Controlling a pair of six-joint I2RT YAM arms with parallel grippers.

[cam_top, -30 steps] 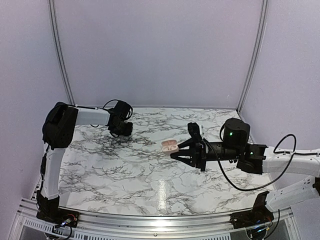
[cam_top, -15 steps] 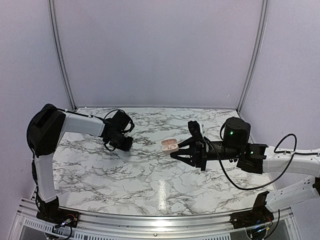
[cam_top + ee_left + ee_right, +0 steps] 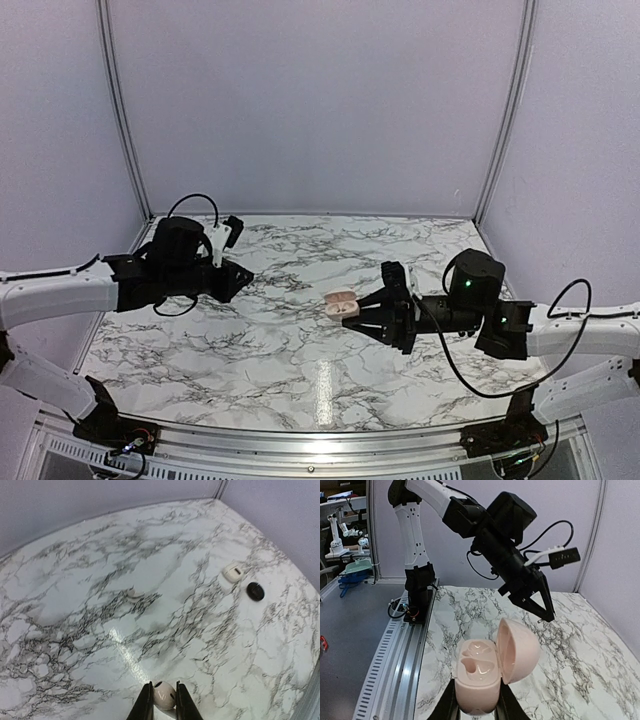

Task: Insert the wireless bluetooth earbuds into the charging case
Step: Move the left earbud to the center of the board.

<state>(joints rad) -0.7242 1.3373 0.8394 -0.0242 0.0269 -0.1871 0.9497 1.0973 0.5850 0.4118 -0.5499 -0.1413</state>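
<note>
My left gripper should move back and down to release the earbud on the clear marble near the metal bar (image 3: 246, 388).
My right gripper (image 3: 476, 702) is shut on the charging case (image 3: 476, 682), a pale pinkish pebble held above the table. Its lid (image 3: 519, 649) is swung open to the back, and both sockets show with nothing in them. In the top view the case (image 3: 341, 301) hangs at the table's middle. My left gripper (image 3: 164, 704) is shut on one earbud (image 3: 163, 693), a pale rounded bud with dark openings, lifted off the marble. That gripper (image 3: 238, 281) hovers left of the case, with a clear gap between them. A second small pale piece (image 3: 134, 594), earbud-like, lies on the marble.
A brighter white squarish piece with a dark spot (image 3: 232, 572) and a black round puck (image 3: 255, 591) lie side by side on the marble table (image 3: 300, 350). Purple walls close off the back and sides. A metal rail (image 3: 395, 660) runs along the near edge.
The left arm has swung out from the back left and lifted off the table, its jaws closing on the earbud. The right gripper has shifted slightly nearer with the open case.
</note>
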